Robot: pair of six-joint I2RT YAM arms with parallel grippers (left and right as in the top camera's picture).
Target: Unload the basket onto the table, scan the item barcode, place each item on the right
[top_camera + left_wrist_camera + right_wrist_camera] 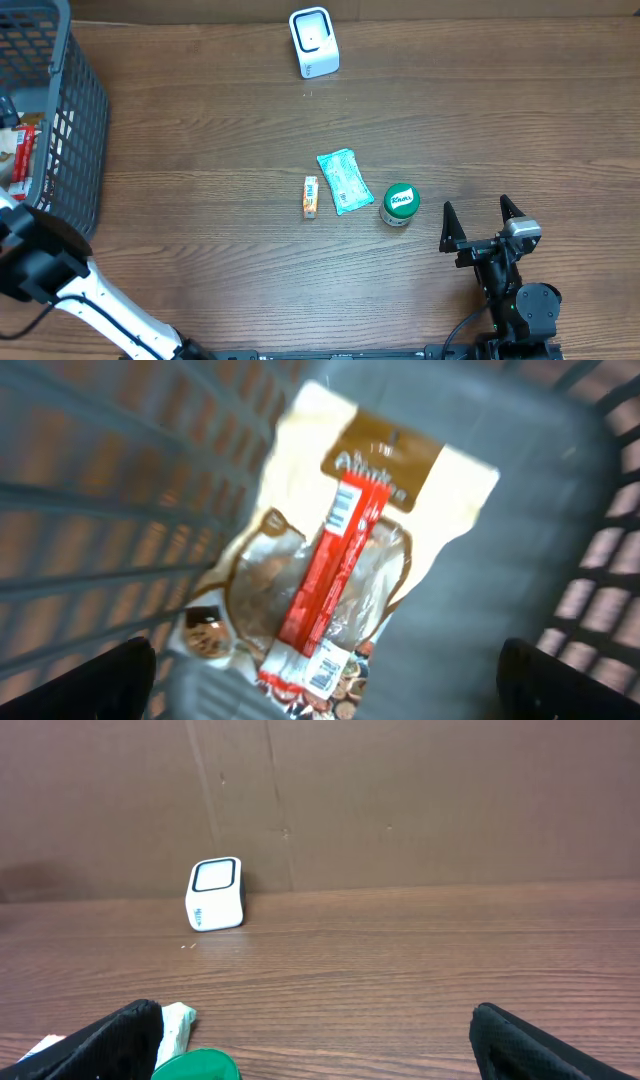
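Observation:
The barcode labels of the pack sit at its ends, so my left gripper should next move down with a slight turn onto the red stick pack's middle (23,157) (327,572) to close.
My left gripper (335,678) hangs open inside the grey basket (75,110), above a long red stick pack (335,575). The pack has a barcode label (325,668) at its near end and lies on a cream and brown bag (430,480); nothing is between the fingers. The white scanner (314,42) stands at the table's far edge and also shows in the right wrist view as the scanner (215,893). My right gripper (477,212) rests open and empty at the front right, just right of a green-lidded tub (399,203).
On the table's middle lie a teal packet (343,180) and a small orange pack (310,196). The basket's mesh walls (100,510) enclose the left gripper on both sides. A brown cardboard wall (400,800) rises behind the scanner.

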